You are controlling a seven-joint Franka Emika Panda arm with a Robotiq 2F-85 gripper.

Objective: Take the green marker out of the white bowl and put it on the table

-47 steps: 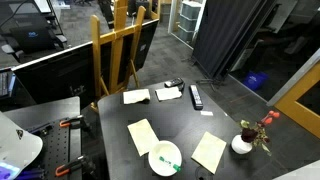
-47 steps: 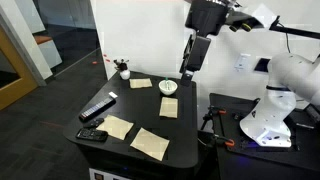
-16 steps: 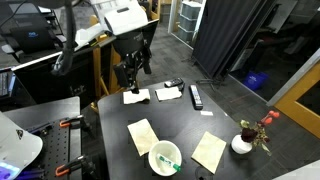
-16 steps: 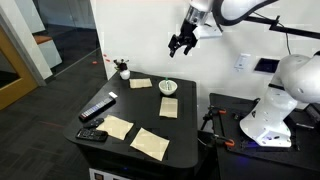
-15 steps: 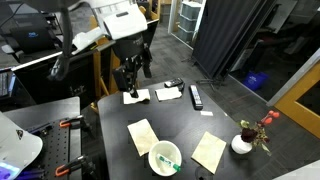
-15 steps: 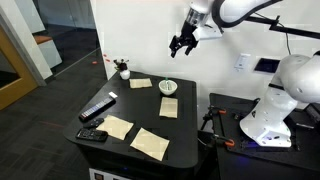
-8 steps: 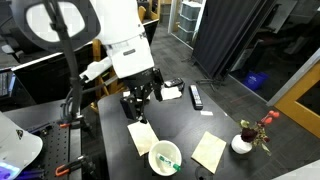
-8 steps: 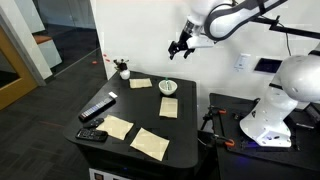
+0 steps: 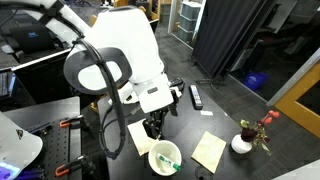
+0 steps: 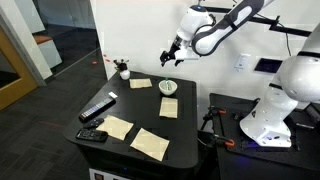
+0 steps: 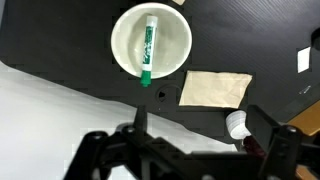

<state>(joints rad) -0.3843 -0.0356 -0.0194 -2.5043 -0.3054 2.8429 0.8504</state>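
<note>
The robot's gripper needs to move down and over toward the white bowl next, so that its fingers come to either side of the green marker (image 9: 168, 161) (image 11: 149, 49), which lies off to one side.
The green marker (image 11: 148, 48) lies inside the white bowl (image 11: 125, 40), its tip resting over the near rim. The bowl stands on the dark table (image 11: 60, 40) near its edge. In both exterior views the bowl (image 9: 156, 165) (image 10: 165, 90) sits below my gripper (image 9: 153, 126) (image 10: 170, 57), which hangs well above it. The marker shows as a green streak in an exterior view (image 9: 169, 161). In the wrist view my gripper (image 11: 200, 135) is open and empty, with its two fingers wide apart at the bottom of the picture.
Pale paper sheets (image 9: 210, 151) (image 10: 150, 143) (image 11: 215, 88) lie around the bowl. A small white vase with flowers (image 9: 243, 143) (image 10: 123, 70) stands at a table corner. A black remote (image 9: 196, 96) (image 10: 97, 108) lies at the far end.
The arm has swung in over the table and come down toward the bowl. The gripper has stayed open. The marker and the bowl have not moved.
</note>
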